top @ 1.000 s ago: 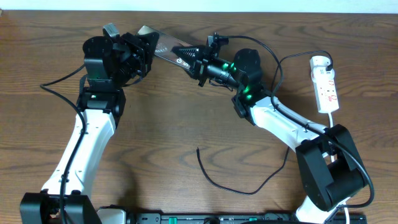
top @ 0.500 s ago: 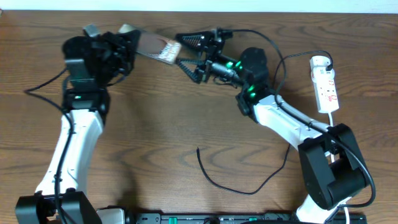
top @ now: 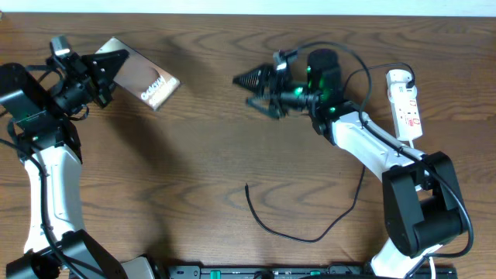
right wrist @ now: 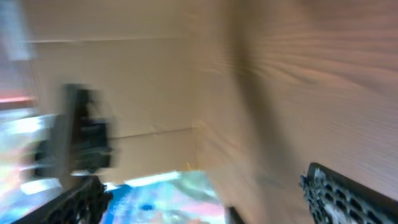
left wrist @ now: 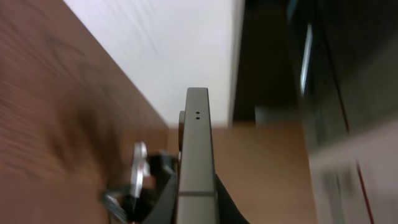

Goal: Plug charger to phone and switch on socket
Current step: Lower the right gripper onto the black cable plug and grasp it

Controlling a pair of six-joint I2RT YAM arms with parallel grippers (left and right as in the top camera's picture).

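The charger's black plug tip (top: 247,191) lies loose on the tabletop. Next I need to move my right gripper back, turn its fingers down and lower it onto that tip.
The phone (top: 143,77), a brown-grey slab with white lettering, hangs above the table's far left with my left gripper (top: 102,66) shut on one end. In the left wrist view the phone (left wrist: 196,149) stands edge-on between the fingers of the left gripper (left wrist: 196,202). My right gripper (top: 260,91) is open at centre back, apart from the phone and holding nothing. In the blurred right wrist view the right gripper (right wrist: 211,199) has only table between its fingers. The charger (top: 298,235) lies as a thin black cable at front centre, its free tip pointing to the back. The white socket (top: 406,108) lies at the far right.
The socket's white cord (top: 418,147) runs down along the right arm. The back edge of the table (top: 232,14) meets a white wall just behind both grippers. The left arm (top: 50,186) stands along the table's left side.
The right gripper opened and let go of the phone, then drew back to the right. The left arm swung left, carrying the phone away with it.
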